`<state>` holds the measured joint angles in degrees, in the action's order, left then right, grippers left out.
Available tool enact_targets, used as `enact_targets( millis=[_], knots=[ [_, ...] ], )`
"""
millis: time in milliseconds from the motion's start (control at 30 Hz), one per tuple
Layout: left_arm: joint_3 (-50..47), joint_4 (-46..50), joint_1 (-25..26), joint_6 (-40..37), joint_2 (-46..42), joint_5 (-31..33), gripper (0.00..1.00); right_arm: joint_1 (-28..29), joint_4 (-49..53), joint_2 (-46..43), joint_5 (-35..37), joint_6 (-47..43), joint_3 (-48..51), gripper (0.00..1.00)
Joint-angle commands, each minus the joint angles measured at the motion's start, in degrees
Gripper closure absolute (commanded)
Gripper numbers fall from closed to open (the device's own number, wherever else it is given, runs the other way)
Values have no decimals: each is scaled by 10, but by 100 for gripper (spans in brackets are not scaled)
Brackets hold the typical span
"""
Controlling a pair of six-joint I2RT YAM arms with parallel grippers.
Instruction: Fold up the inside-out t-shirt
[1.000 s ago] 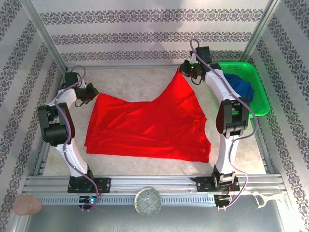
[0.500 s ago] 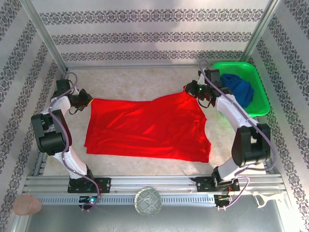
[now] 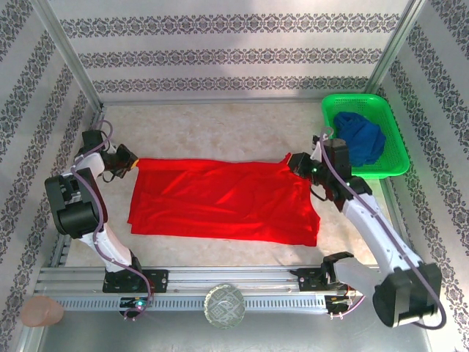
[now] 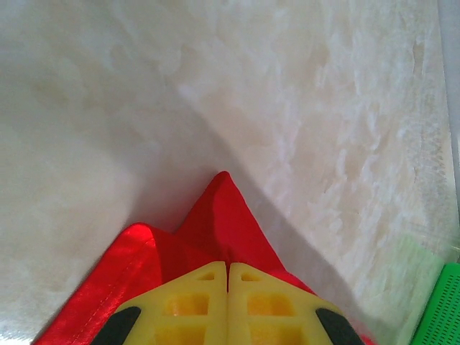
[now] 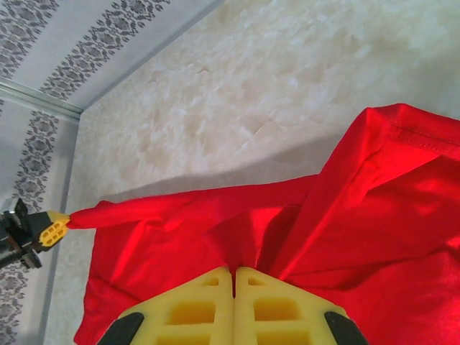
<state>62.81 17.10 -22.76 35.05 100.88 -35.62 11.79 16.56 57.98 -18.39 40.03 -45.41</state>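
To release the pinched far corner, my right gripper should lower and draw well back first, since the spread red cloth lies below and back from it.
The inside-out t-shirt [image 3: 220, 202] is bright red and lies spread across the middle of the table, its far edge pulled taut between both arms. My left gripper [image 3: 133, 163] is shut on its far left corner [image 4: 219, 223]; the yellow fingers [image 4: 194, 302] pinch the cloth. At the far right corner my right gripper [image 3: 293, 163] is shut on a fold of the shirt [image 5: 251, 237]. The right wrist view also catches the left gripper [image 5: 56, 230] across the stretched edge.
A green basket [image 3: 392, 158] at the far right holds a dark blue garment [image 3: 360, 138]. The metal frame rail [image 3: 234, 279] runs along the near edge, with a round glass object [image 3: 224, 304] and a pinkish object [image 3: 40, 311] below it.
Both grippers have come toward the near side, bringing the shirt's raised far edge along. The peak held up at the right has flattened into a straight taut edge.
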Motion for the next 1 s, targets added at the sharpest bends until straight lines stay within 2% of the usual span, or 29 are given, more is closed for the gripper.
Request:
enact_targets(
  millis=[0, 433, 733, 767, 800, 833, 867, 900, 967],
  knots=[
    [1, -15, -10, 12, -13, -5, 100, 12, 39, -50, 28, 21, 33, 100],
    [-82, -45, -17, 62, -79, -2, 100, 21, 156, -233, 59, 54, 119, 100],
    [-142, -67, -17, 66, -75, 35, 100, 45, 153, -278, 61, 91, 211, 100],
    [-143, -71, -17, 65, -65, 38, 96, 53, 149, -277, 66, 96, 227, 100],
    [-142, -72, -17, 64, -54, 38, 92, 60, 149, -274, 68, 100, 239, 89],
    [-139, -72, -17, 62, -41, 38, 85, 65, 154, -270, 71, 104, 249, 68],
    [-135, -73, -17, 58, -31, 37, 73, 70, 161, -269, 75, 105, 254, 56],
    [-130, -75, -17, 55, -24, 34, 66, 72, 175, -270, 83, 102, 253, 48],
    [-115, -63, -17, 42, -25, 33, 58, 74, 194, -276, 99, 93, 235, 45]
  ],
)
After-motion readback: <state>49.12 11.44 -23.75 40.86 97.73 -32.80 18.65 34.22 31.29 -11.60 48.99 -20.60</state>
